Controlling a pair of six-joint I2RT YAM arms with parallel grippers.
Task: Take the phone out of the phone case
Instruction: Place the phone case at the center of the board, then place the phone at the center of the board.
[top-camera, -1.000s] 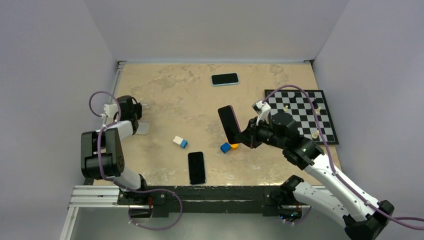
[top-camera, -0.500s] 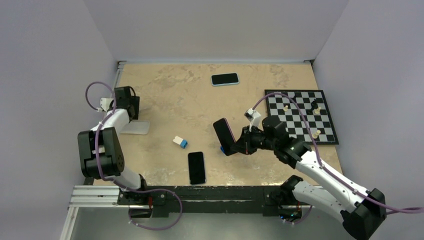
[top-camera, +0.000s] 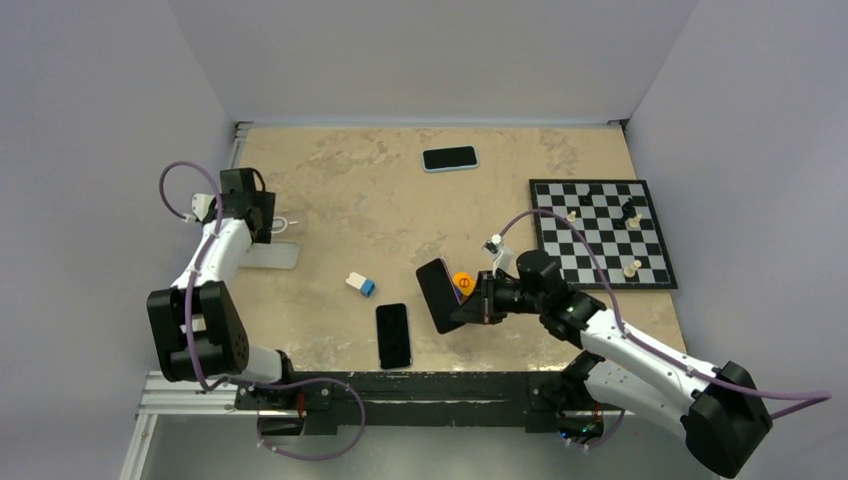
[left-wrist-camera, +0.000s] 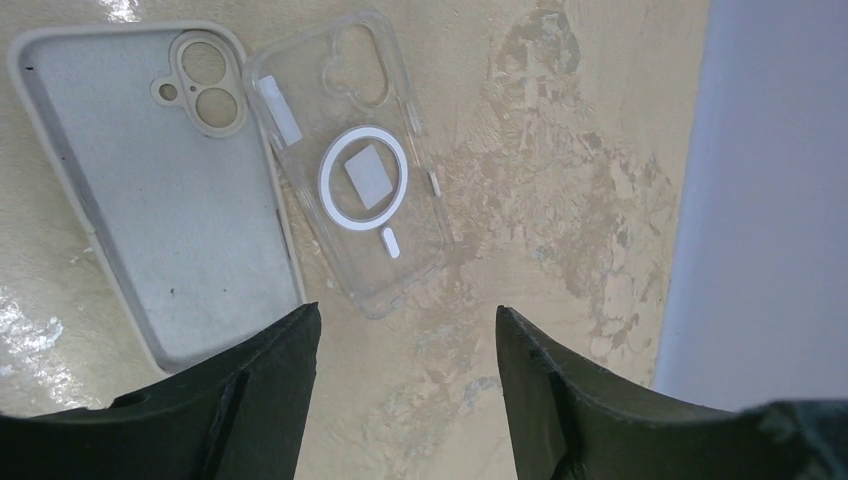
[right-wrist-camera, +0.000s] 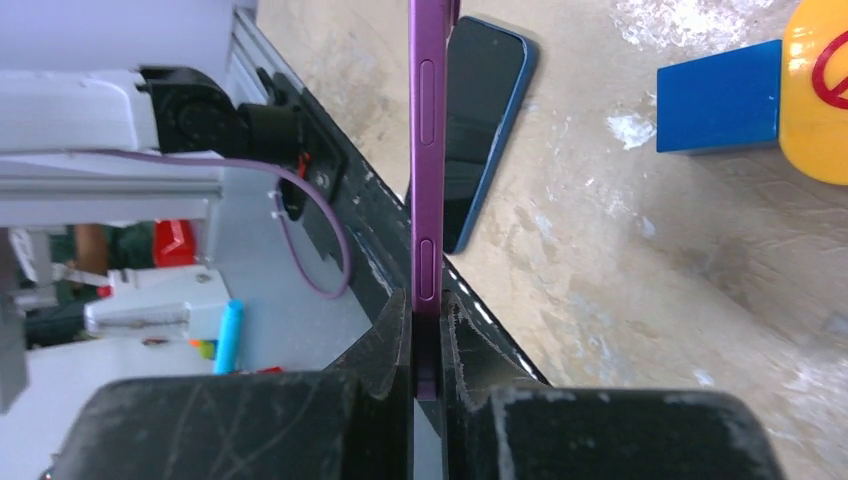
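My right gripper needs to move back down onto the bare tabletop (top-camera: 426, 337) (right-wrist-camera: 535, 190) beside the dark blue phone, because that spot is below the gripper and to its left in the top view.
A purple phone (top-camera: 437, 295) with a dark screen is tilted in the air above the table's near middle, and my right gripper (top-camera: 468, 306) is shut on its lower end. In the right wrist view the phone (right-wrist-camera: 428, 150) stands edge-on between the jaws of that gripper (right-wrist-camera: 428, 335). At the far left my left gripper (top-camera: 268, 225) hangs open over the table. In the left wrist view this gripper (left-wrist-camera: 405, 330) holds nothing. Just beyond its fingertips lie an empty clear phone case (left-wrist-camera: 355, 170) and an empty grey case (left-wrist-camera: 170, 200).
A dark blue phone (top-camera: 393, 335) lies flat near the front edge, left of the held phone. A blue block (right-wrist-camera: 718, 97) and an orange piece (top-camera: 461, 281) sit close to my right gripper. A blue-and-white block (top-camera: 360, 284), a light-blue-cased phone (top-camera: 449, 158) and a chessboard (top-camera: 600, 232) are also there.
My left gripper has opened and its arm has drawn back and left, away from the cases. My right arm has carried the purple phone left and toward the near edge.
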